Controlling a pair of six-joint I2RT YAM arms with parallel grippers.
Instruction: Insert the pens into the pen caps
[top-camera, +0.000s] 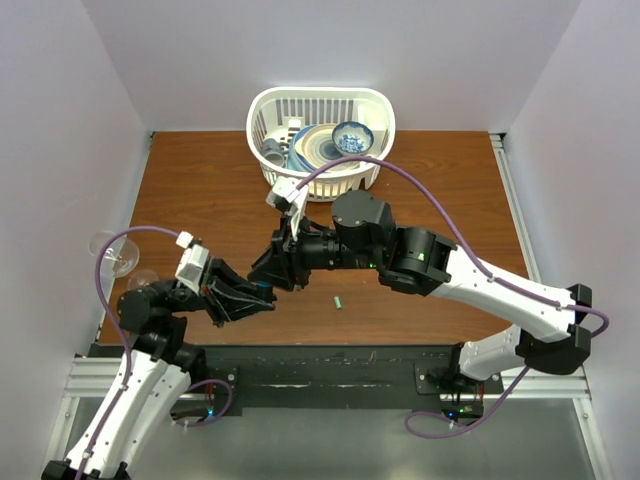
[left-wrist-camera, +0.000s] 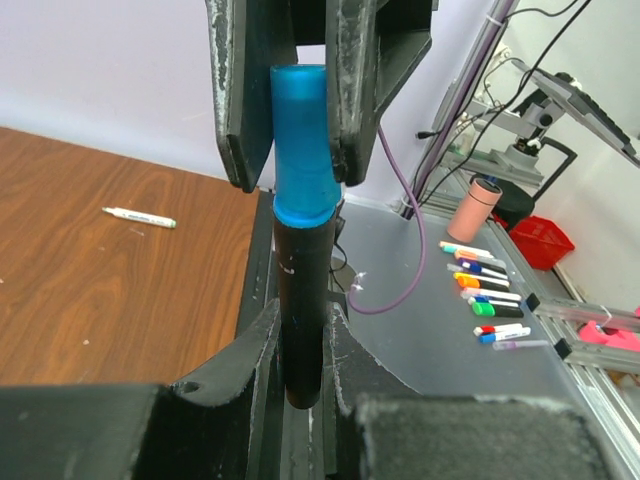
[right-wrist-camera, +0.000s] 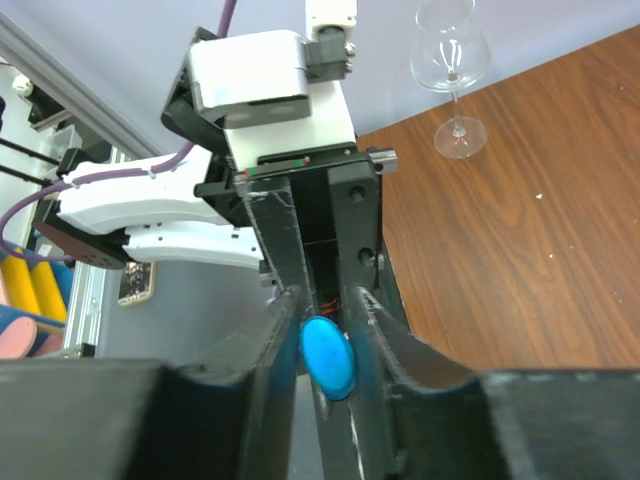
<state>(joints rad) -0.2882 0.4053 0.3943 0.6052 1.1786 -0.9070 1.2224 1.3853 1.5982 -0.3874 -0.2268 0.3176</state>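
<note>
The left gripper tilts downward next, lowers to the bare tabletop before the basket and releases the black pen, since the blue cap sits on it.
My left gripper (left-wrist-camera: 300, 325) is shut on the lower end of a black pen (left-wrist-camera: 300, 290), which stands up from its jaws. A blue cap (left-wrist-camera: 302, 150) sits on the pen's top end. My right gripper (right-wrist-camera: 325, 322) is shut on that blue cap (right-wrist-camera: 328, 357), facing the left gripper. In the top view both grippers (top-camera: 266, 284) meet near the table's front left. A thin white pen with a green end (left-wrist-camera: 140, 217) lies on the table. A tiny green cap (top-camera: 339, 302) lies loose at front centre.
A white basket (top-camera: 262, 110) with bowls stands at the back centre. One wine glass (top-camera: 110, 252) stands at the left edge; it shows in the right wrist view (right-wrist-camera: 452, 60). Several coloured markers (left-wrist-camera: 490, 290) lie on a grey surface off the table.
</note>
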